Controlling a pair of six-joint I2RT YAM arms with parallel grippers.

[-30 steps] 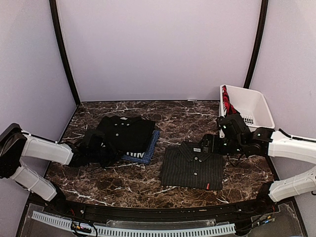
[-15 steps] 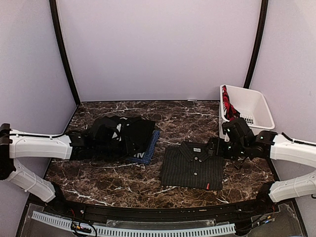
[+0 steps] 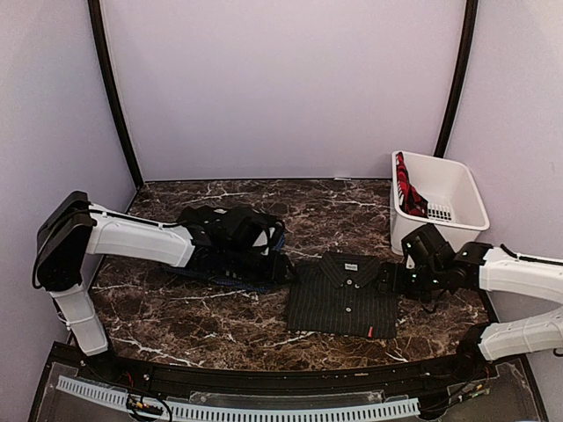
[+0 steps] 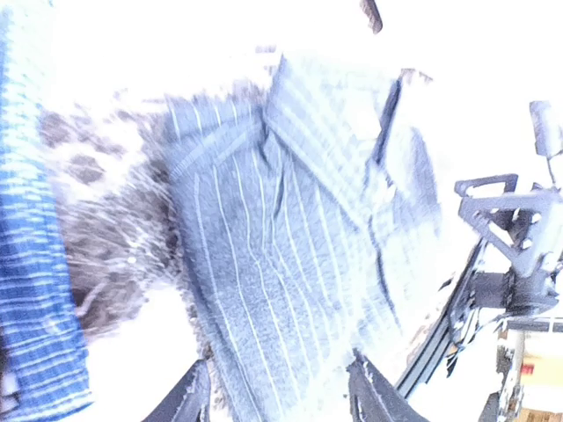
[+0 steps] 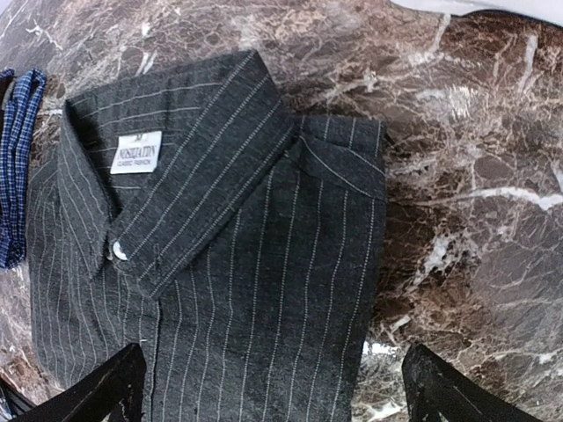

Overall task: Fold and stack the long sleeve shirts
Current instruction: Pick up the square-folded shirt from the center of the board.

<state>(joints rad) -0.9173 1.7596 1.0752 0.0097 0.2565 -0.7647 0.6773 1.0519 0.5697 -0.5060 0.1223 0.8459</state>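
Note:
My left gripper moves down and toward the right in the top view onto the pinstriped shirt's near side edge point(image 3: 294, 295) point(image 4: 242, 374) next.
The folded black pinstriped shirt point(image 3: 343, 294) lies flat at centre right, collar to the back; it also shows in the left wrist view point(image 4: 290, 264) and the right wrist view point(image 5: 229, 264). My left gripper point(image 3: 283, 268) is open at its left edge, jaws spread over the cloth point(image 4: 277, 396). My right gripper point(image 3: 387, 280) is open at its right edge, jaws wide over the shirt's right side point(image 5: 273, 391). The plain black shirt point(image 3: 230, 227) lies on the blue shirt point(image 4: 35, 264), mostly hidden under my left arm.
A white plastic basket point(image 3: 462, 189) with a red cloth point(image 3: 406, 189) stands at the back right, just behind my right arm. The table is dark marble point(image 3: 176, 308). The left wrist view is washed out.
My left arm has swung right over the black and blue stack to the pinstriped shirt's left edge. My right gripper has moved nearer along the shirt's right edge.

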